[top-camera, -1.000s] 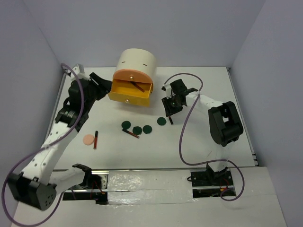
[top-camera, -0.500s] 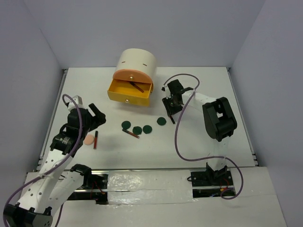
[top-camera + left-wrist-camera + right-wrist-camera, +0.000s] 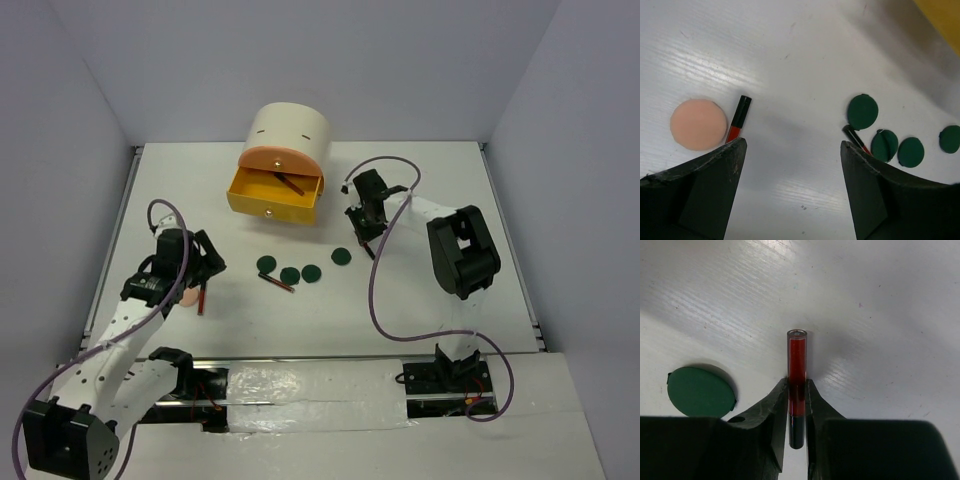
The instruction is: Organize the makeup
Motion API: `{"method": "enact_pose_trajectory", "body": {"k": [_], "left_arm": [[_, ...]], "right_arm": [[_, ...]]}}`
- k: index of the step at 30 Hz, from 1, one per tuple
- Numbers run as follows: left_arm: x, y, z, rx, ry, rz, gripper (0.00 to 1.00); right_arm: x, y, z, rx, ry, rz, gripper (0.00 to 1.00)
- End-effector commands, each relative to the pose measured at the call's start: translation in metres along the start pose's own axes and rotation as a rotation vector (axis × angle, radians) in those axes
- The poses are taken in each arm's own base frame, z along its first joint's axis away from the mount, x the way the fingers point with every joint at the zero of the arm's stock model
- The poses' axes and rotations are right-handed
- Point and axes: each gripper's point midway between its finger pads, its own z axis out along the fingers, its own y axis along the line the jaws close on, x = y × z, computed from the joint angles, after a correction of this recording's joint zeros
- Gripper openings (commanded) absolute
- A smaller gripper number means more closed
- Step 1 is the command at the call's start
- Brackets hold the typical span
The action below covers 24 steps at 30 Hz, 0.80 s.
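My right gripper should go up, carry the stick to the left in the top view and release it over the bottom of the yellow drawer, since the drawer is open.
My right gripper [image 3: 797, 388] is shut on a thin dark-red stick [image 3: 796, 357], low over the table right of the cabinet; in the top view it [image 3: 364, 238] is just above the rightmost green disc [image 3: 342, 256]. That disc also shows in the right wrist view [image 3: 701, 391]. My left gripper [image 3: 792, 145] is open and empty, hovering over bare table between a peach puff [image 3: 698, 124] with a red stick [image 3: 738, 119] beside it and several green discs [image 3: 862, 111] with another stick [image 3: 856, 138]. In the top view the left gripper [image 3: 203, 265] is beside the puff [image 3: 187, 296].
The cream drum cabinet [image 3: 289, 132] stands at the back centre. Its yellow drawer [image 3: 275, 205] is pulled open with one dark stick [image 3: 292, 184] inside. Four discs [image 3: 290, 274] and a stick [image 3: 277, 282] lie in a row mid-table. Grey walls close both sides.
My left arm has drawn back from beside the drawer to the near left, over the puff and stick. My right gripper has stayed near the rightmost disc, shifting slightly.
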Motion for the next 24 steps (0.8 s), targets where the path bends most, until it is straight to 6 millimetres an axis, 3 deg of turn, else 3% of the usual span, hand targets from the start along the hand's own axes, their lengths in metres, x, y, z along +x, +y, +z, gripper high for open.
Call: {"method": "enact_pose_trajectory", "body": {"k": [1,4,8,16,18,22,24], "left_arm": [[0.007,-0.001,0.005,0.022,0.027,-0.021,0.88],[0.014,0.004,0.01,0.015,0.049,-0.022,0.87],[0.022,0.01,0.016,0.005,0.07,-0.027,0.87],[0.031,0.02,0.021,-0.027,0.092,-0.007,0.86],[0.033,0.022,0.022,-0.037,0.101,0.0,0.85],[0.035,0.023,0.022,-0.041,0.106,-0.001,0.84],[0.036,0.025,0.022,-0.047,0.107,-0.006,0.84]], "right_arm": [[0.006,0.003,-0.009,-0.018,0.0,-0.043,0.12],[-0.018,0.007,-0.038,-0.053,-0.117,-0.108,0.05],[-0.062,0.016,-0.106,-0.107,-0.331,-0.327,0.01],[-0.091,0.082,-0.213,-0.384,-0.625,-0.775,0.0],[-0.098,0.095,-0.224,-0.397,-0.662,-0.841,0.0],[-0.134,0.116,-0.254,-0.383,-0.773,-0.912,0.0],[-0.149,0.127,-0.258,-0.375,-0.807,-0.929,0.0]]}}
